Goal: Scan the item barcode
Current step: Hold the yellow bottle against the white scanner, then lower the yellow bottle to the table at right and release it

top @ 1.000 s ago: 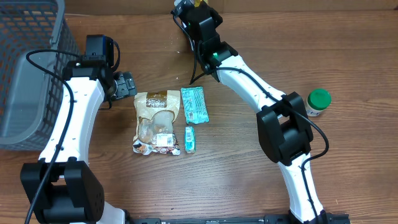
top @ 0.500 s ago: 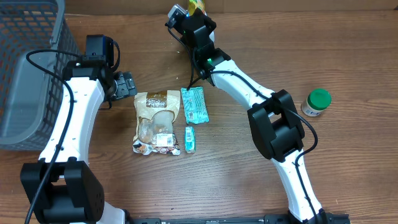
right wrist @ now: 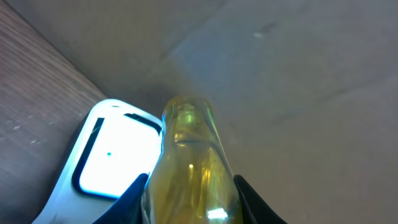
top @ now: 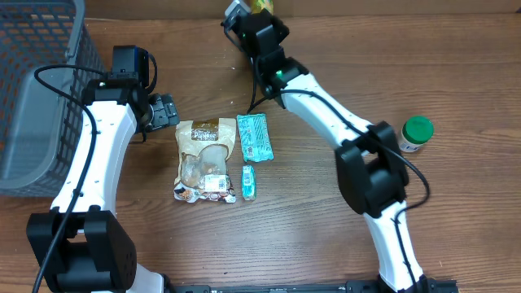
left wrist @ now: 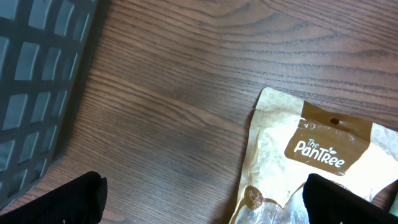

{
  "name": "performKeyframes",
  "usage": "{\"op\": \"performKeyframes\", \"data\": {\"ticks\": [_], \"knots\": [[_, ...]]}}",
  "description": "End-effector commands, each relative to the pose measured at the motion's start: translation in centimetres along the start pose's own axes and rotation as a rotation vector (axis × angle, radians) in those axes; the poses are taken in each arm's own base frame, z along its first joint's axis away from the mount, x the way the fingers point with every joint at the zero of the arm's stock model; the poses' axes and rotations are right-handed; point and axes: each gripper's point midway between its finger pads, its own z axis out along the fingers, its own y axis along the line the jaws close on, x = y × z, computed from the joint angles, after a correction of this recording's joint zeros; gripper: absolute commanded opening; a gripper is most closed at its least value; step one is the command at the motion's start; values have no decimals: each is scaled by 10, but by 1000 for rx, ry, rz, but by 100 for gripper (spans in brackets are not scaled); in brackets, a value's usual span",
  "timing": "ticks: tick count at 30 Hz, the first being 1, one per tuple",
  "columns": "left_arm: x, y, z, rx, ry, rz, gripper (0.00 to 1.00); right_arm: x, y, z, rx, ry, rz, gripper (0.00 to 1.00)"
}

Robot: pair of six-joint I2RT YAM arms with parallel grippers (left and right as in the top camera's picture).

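Note:
The right gripper swings back from the white scanner next, then lowers the item onto the bare wood beside the green-lidded jar and releases it, since there is room.
My right gripper [right wrist: 191, 193] is shut on the item, a yellow translucent bottle-like thing [right wrist: 189, 155], with a dark finger on each side of it. It sits at the table's far edge, where the gripper [top: 254, 18] holds the yellow item [top: 260, 5] beside a white scanner [top: 234, 8]. The scanner's bright window [right wrist: 115, 158] lies just left of the item. No barcode shows. Wide open, my left gripper [left wrist: 208, 199] hovers low over the wood at the top left corner of a tan Pantree snack bag [left wrist: 317, 162].
A grey mesh basket [top: 37, 89] fills the left side, its wall [left wrist: 37, 81] close to my left gripper [top: 167, 110]. The snack bag [top: 205, 159] and two teal packets [top: 254, 136] [top: 250, 182] lie mid-table. A green-lidded jar [top: 415, 134] stands at the right.
The right arm swung a little left, then back right, with the yellow item still held at the scanner. The left arm has not moved.

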Motion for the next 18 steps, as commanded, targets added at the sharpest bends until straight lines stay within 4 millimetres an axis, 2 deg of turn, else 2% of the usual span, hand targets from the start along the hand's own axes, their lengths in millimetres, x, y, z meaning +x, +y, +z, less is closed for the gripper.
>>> {"op": "performKeyframes", "data": {"ticks": [1, 4, 7, 10, 13, 18], "knots": [[-6, -1, -5, 5, -23, 15, 100, -37, -81, -56, 62, -60, 248, 4], [-6, -1, -5, 6, -23, 15, 99, -15, -91, -73, -13, 33, 356, 4], [-6, -1, -5, 5, -23, 15, 100, 28, -99, -88, -73, 192, 499, 4], [-6, -1, -5, 5, -23, 15, 100, 78, -91, -101, -182, 380, 600, 4], [-6, -1, -5, 5, -23, 15, 100, 120, -81, -112, -288, 539, 640, 4], [-6, -1, -5, 5, -23, 15, 100, 183, -90, -125, -307, 755, 703, 4]]}}
